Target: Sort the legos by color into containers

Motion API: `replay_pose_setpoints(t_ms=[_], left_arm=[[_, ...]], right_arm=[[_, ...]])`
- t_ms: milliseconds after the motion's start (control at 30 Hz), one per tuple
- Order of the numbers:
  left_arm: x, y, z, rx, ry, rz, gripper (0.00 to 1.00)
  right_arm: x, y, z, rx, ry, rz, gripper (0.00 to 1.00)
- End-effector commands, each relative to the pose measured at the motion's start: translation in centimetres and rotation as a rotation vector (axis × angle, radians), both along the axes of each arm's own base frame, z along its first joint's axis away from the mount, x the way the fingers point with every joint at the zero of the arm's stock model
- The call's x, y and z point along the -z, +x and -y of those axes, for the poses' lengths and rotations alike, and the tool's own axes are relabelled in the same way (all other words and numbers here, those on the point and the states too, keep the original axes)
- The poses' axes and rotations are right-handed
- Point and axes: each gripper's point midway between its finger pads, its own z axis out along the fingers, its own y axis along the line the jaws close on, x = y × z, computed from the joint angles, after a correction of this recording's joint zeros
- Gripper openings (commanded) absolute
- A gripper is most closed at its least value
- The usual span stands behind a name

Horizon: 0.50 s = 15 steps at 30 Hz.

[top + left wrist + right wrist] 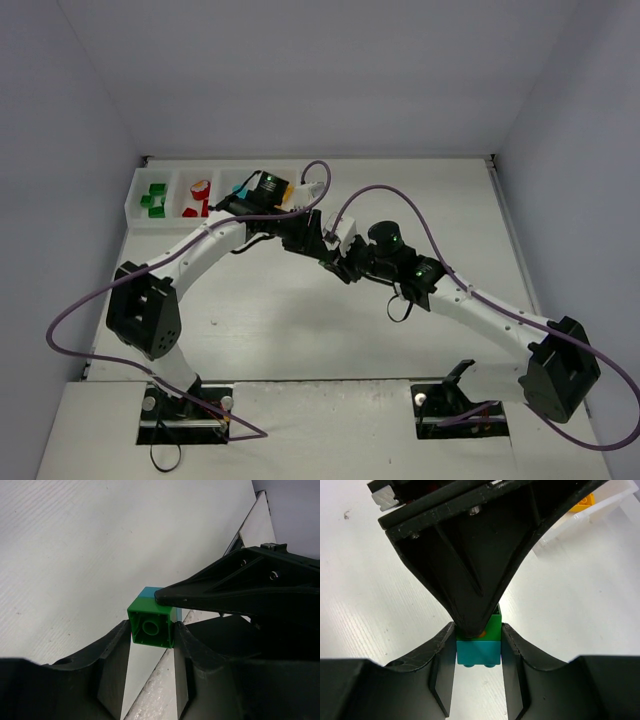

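Observation:
The tray's end section (152, 201) has green bricks in it, so my left gripper needs to swing outward and to the left in the top view to let go of my brick over it.
A small stack of a green brick (151, 626) on a cyan brick (478, 652) hangs above the table between both grippers. My left gripper (152, 636) is shut on the green brick, which also shows in the right wrist view (493, 625). My right gripper (478, 650) is shut on the cyan brick, whose edge shows in the left wrist view (149, 592). In the top view the left gripper (318, 245) and the right gripper (340, 262) meet tip to tip at mid table and hide the stack. The white tray (135, 205) at the far left holds green bricks (153, 198) and red bricks (197, 200).
The left arm's wrist (262, 190) hangs over the tray's right compartments and hides most of them. A yellow brick (583, 500) lies in the tray (620, 500) beyond the grippers. Purple cables (420, 215) loop over the table.

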Motion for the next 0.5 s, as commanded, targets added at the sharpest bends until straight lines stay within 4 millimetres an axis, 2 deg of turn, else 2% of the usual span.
replay_pose_setpoints(t_ms=[0,133,167,233,267,333,367,467], left_arm=[[-1.7,-1.3,0.8,0.075,-0.067,0.01,0.26],[-1.9,-1.4,1.0,0.087,-0.085,0.005,0.12],[-2.0,-1.5,1.1,0.09,-0.089,0.006,0.1],[-2.2,-1.4,1.0,0.087,-0.089,0.016,0.07],[-2.2,-1.3,1.0,0.084,-0.087,0.02,0.07],[-2.2,-1.1,0.8,0.074,-0.077,0.035,0.06],[-2.3,-0.9,0.7,0.069,-0.071,0.045,0.06],[-2.3,-0.7,0.4,0.063,-0.047,0.07,0.06]], right_arm=[[-6.1,1.0,-1.2,-0.009,0.129,0.139,0.01],[-5.7,1.0,-1.2,-0.01,0.123,0.134,0.06],[-5.7,0.9,-1.1,-0.008,0.121,0.133,0.12],[-5.2,0.9,-1.1,-0.009,0.114,0.126,0.27],[-5.1,0.9,-1.0,-0.007,0.112,0.123,0.42],[-4.5,1.0,-0.8,0.005,0.098,0.112,0.59],[-4.3,1.0,-0.7,0.011,0.092,0.107,0.73],[-3.8,1.0,-0.3,0.036,0.079,0.093,0.91]])
